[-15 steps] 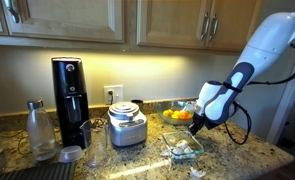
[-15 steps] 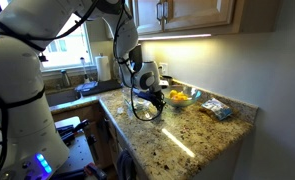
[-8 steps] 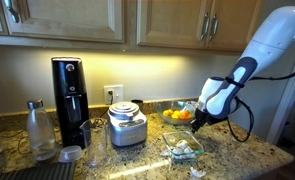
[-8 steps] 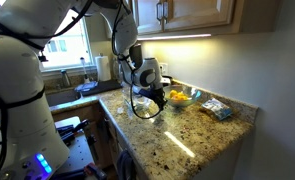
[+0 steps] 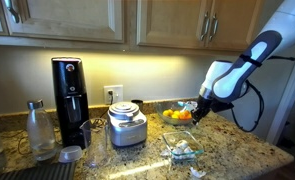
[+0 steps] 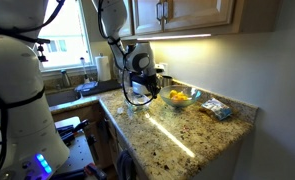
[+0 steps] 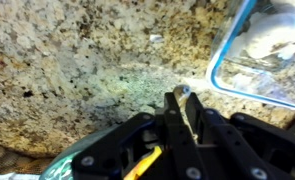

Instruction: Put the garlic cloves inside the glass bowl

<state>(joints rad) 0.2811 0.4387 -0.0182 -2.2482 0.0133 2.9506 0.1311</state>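
Note:
My gripper holds the clove [image 7: 183, 89] and should carry it to the right in the wrist view, across the bowl's rim, and release it, because the bowl's whitish lumps are that way.
The glass bowl [image 5: 184, 149] stands on the granite counter in front of the steel appliance's right side, with whitish lumps inside. It also shows at the top right of the wrist view [image 7: 249, 75], holding cream-coloured pieces [image 7: 272, 35]. My gripper [image 5: 194, 113] hangs above the counter, just behind and above the bowl. In the wrist view the gripper [image 7: 183, 96] is shut, with a small whitish garlic clove [image 7: 183, 89] pinched at its fingertips. Another whitish lump [image 5: 197, 172] lies on the counter near the front edge. The gripper also shows in an exterior view [image 6: 150, 92].
A bowl of orange and yellow fruit [image 5: 176, 115] stands right behind the gripper. A steel appliance [image 5: 126, 125], a black machine [image 5: 69, 95] and a bottle [image 5: 39, 130] stand along the wall. A blue packet [image 6: 217, 108] lies by the counter's end.
The arm has risen from low beside the glass bowl and now holds the gripper higher, farther from the fruit bowl. The fingers stay shut.

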